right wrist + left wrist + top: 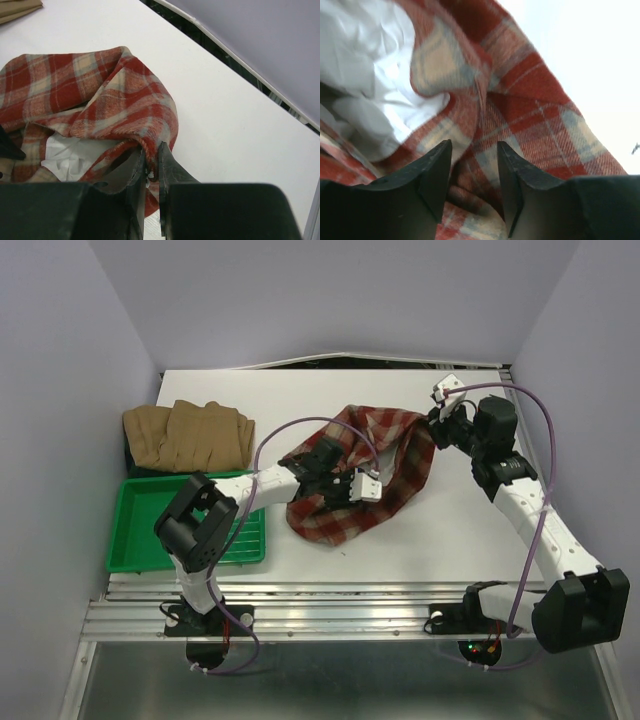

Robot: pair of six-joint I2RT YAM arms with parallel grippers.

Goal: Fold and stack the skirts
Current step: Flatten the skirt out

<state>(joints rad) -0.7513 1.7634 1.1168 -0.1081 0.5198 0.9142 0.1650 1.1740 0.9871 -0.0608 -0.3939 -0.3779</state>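
The skirt still lies crumpled, so I should next pull the pinched hem in my right gripper up and outward, then down toward the far edge of the table, and then release it.
The red-and-cream plaid skirt (pixel 385 465) lies crumpled in the middle of the table, its white lining (pixel 365 65) showing. My left gripper (pixel 338 486) is open and pressed down over the skirt's left part; in the left wrist view its fingers (pixel 474 150) straddle a fold of plaid cloth (pixel 535 115). My right gripper (pixel 434 430) is shut on the skirt's far right edge; the right wrist view shows the plaid hem (pixel 125 110) pinched between its fingers (pixel 151 152). The tan-brown skirts (pixel 185 435) lie folded at the back left.
A green ribbed tray (pixel 135 540) sits at the front left, next to the left arm's base. The purple back and side walls close in the table. A corner of tan cloth (pixel 15 7) shows in the right wrist view.
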